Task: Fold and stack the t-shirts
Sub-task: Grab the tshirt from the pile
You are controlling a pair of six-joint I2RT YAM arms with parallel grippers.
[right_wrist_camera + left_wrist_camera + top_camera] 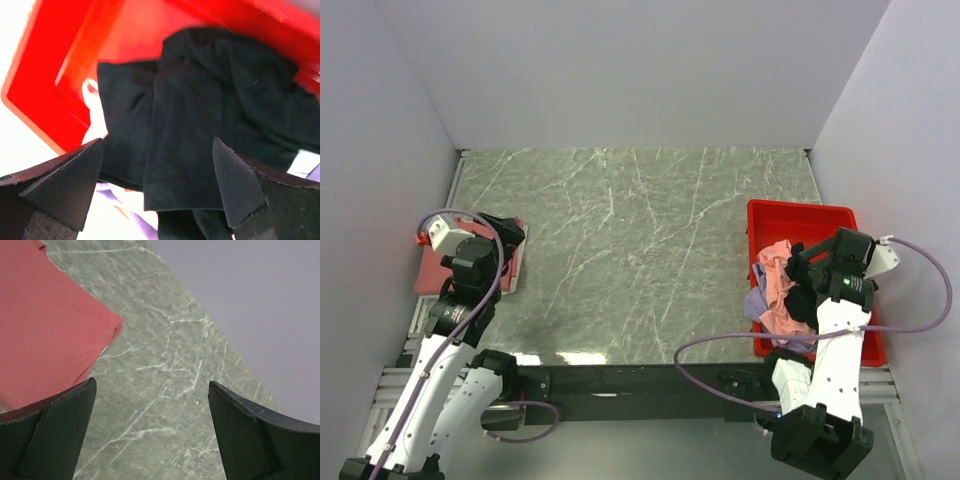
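Observation:
I need to bring my open right gripper down onto the black t-shirt next, because this shirt is on top of the lavender cloth (127, 217), right below the open fingers.
A folded salmon-red t-shirt (438, 272) lies at the table's left edge, also in the left wrist view (40, 325). My left gripper (510, 236) hovers over its right side, open and empty (152, 430). A pink t-shirt (779, 285), a lavender one (756, 303) and a black one (805, 300) lie crumpled in the red plastic bin (798, 215) at the right. My right gripper (810, 268) is open just above the black t-shirt (200, 130), its jaws apart with nothing between them. Lavender cloth (127, 217) shows under the black one.
The bin's red wall (60, 60) fills the upper part of the right wrist view. White walls close in the marble table (630, 250) at the back and sides. Purple cables loop from both arms.

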